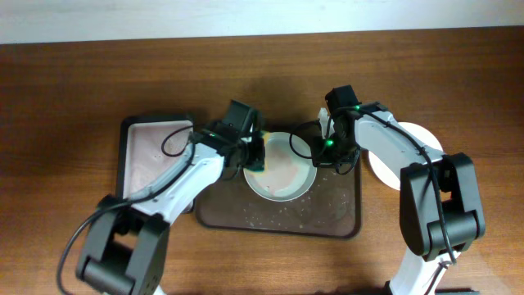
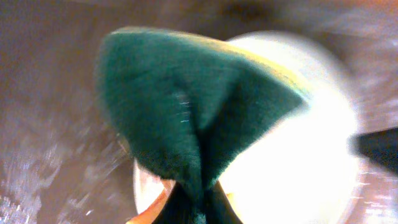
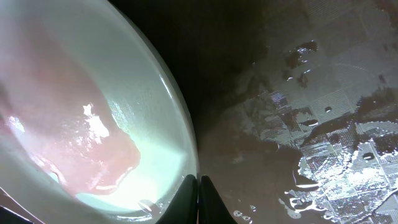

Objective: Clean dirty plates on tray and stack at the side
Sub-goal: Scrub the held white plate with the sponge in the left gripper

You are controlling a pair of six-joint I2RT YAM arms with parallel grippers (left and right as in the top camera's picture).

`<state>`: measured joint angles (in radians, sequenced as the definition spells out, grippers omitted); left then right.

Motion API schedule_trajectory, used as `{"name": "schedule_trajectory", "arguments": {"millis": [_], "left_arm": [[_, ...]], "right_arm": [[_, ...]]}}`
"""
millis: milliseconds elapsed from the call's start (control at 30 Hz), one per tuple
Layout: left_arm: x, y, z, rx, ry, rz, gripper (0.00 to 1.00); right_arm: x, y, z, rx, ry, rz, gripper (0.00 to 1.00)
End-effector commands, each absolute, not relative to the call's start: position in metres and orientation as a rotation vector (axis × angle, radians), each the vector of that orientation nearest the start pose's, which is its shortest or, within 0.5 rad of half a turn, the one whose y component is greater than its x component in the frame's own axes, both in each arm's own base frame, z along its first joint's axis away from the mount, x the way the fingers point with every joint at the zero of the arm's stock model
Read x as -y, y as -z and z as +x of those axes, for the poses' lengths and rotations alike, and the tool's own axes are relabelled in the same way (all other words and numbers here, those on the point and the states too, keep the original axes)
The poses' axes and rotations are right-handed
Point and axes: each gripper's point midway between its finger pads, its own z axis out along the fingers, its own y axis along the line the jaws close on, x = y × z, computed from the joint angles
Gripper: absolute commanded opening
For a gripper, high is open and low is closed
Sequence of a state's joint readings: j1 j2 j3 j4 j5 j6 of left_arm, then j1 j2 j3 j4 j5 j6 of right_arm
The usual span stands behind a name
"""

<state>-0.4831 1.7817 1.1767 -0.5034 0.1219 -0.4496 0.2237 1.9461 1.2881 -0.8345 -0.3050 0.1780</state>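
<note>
My left gripper lifts next and moves to the left in the overhead view. It then lowers the sponge (image 2: 186, 106) onto the black tray's pale inside, which lies empty.
A white plate (image 1: 280, 170) with a pinkish-red watery smear lies on the dark brown tray (image 1: 336, 215). My left gripper (image 1: 256, 157) is shut on a green and yellow sponge (image 2: 186, 106) at the plate's left edge; the left wrist view is blurred. My right gripper (image 1: 321, 156) is shut on the plate's right rim (image 3: 186, 155). The right wrist view shows the red smear (image 3: 74, 137) inside the plate. Another white plate (image 1: 409, 156) lies on the table right of the tray, partly under my right arm.
A smaller black tray with a pale pinkish inside (image 1: 151, 152) stands left of the brown tray. Water drops and wet patches cover the brown tray's floor (image 3: 336, 143). Bare wooden table (image 1: 74, 98) surrounds both trays.
</note>
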Motion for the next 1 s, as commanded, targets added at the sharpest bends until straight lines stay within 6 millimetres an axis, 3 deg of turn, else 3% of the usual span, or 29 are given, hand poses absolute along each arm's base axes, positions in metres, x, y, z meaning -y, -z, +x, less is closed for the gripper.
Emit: {"name": "schedule_trajectory", "arguments": {"millis": [0, 200, 367, 467, 600, 667, 700, 867, 900, 967], "left_arm": [[0.240, -0.096, 0.364, -2.668, 0.643, 0.156, 0.00], [0.252, -0.072, 0.367, -2.694, 0.647, 0.137, 0.00], [0.278, -0.033, 0.362, -2.737, 0.689, 0.193, 0.00], [0.271, -0.016, 0.359, -2.782, 0.634, 0.178, 0.00], [0.231, -0.006, 0.357, -2.851, 0.398, 0.093, 0.00], [0.202, -0.010, 0.357, -2.869, 0.249, 0.033, 0.00], [0.196, -0.014, 0.358, -2.866, 0.234, 0.032, 0.00], [0.194, -0.059, 0.365, -2.763, 0.283, 0.131, 0.00], [0.201, -0.082, 0.364, -2.717, 0.364, 0.143, 0.00], [0.204, -0.104, 0.364, -2.670, 0.408, 0.149, 0.00]], "right_arm": [[-0.127, -0.020, 0.345, -3.087, -0.444, -0.101, 0.04], [-0.127, -0.020, 0.345, -3.088, -0.444, -0.101, 0.04], [-0.127, -0.020, 0.345, -3.088, -0.444, -0.101, 0.04], [-0.127, -0.020, 0.345, -3.088, -0.444, -0.101, 0.04], [-0.126, -0.020, 0.344, -3.092, -0.443, -0.100, 0.04], [-0.126, -0.020, 0.344, -3.092, -0.443, -0.101, 0.04], [-0.126, -0.020, 0.344, -3.092, -0.443, -0.101, 0.04], [-0.126, -0.020, 0.344, -3.092, -0.443, -0.100, 0.04], [-0.126, -0.020, 0.343, -3.093, -0.442, -0.100, 0.08], [-0.126, -0.020, 0.344, -3.092, -0.443, -0.101, 0.24]]}}
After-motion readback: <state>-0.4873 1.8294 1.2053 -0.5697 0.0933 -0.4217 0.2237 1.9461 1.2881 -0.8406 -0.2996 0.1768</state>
